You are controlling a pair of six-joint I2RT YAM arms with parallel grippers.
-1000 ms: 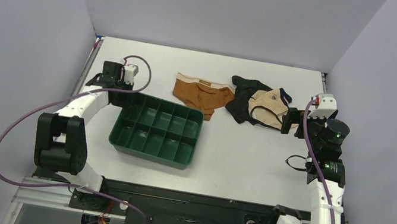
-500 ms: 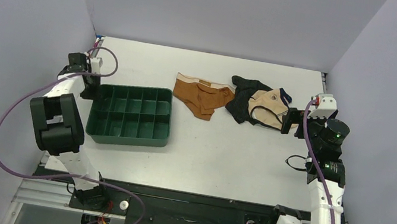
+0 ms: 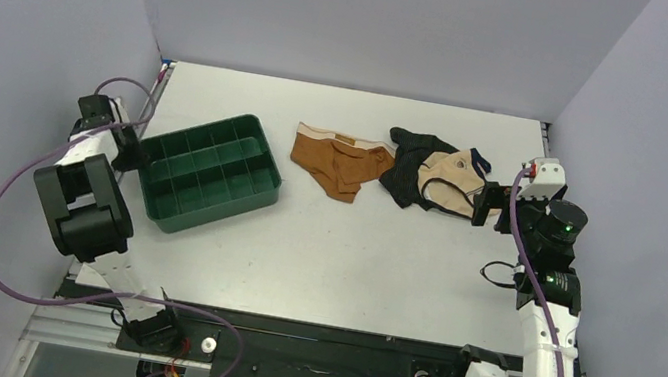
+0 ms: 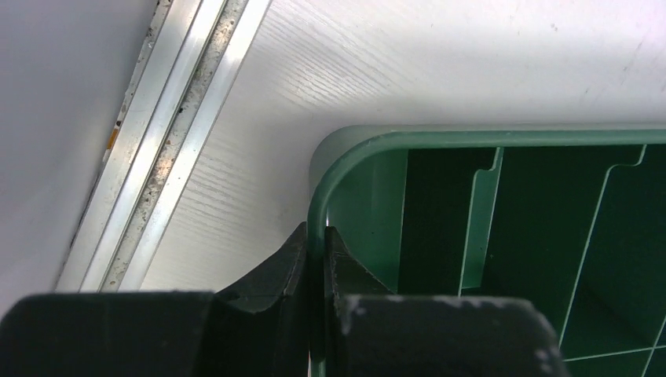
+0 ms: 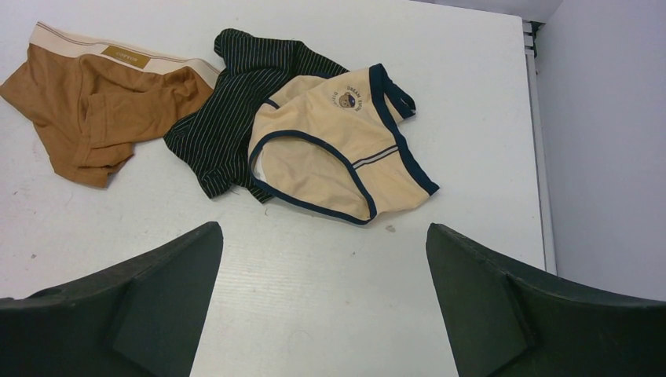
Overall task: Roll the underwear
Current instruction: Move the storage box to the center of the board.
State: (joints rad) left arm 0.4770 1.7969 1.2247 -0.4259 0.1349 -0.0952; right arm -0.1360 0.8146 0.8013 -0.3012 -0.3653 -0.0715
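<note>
My left gripper needs to move the green tray's rim outward, toward the bare tabletop by the metal bar (image 3: 166, 114) (image 4: 294, 90), and then let go of it, because the tray is crooked.
The rust-brown underwear (image 3: 339, 162) with a cream waistband lies flat at the table's back middle; it also shows in the right wrist view (image 5: 102, 106) at upper left. My left gripper (image 3: 126, 156) is at the far left, shut on the rim of the green tray (image 3: 211, 172); in the left wrist view its gripper (image 4: 316, 232) pinches the tray's rim (image 4: 318, 196) by a rounded corner. My right gripper (image 3: 488, 203) is open and empty, hovering just right of the garment pile; in its own view the gripper (image 5: 323, 232) sits near the beige garment.
A black striped garment (image 3: 406, 168) and a beige garment with dark trim (image 3: 446, 191) lie overlapping right of the underwear, also in the right wrist view (image 5: 228, 110) (image 5: 330, 149). A metal rail (image 4: 169, 133) runs along the table's left edge.
My left arm has dragged the green tray leftward and turned it, away from the underwear toward the table's left edge. The right arm and garments have not moved.
</note>
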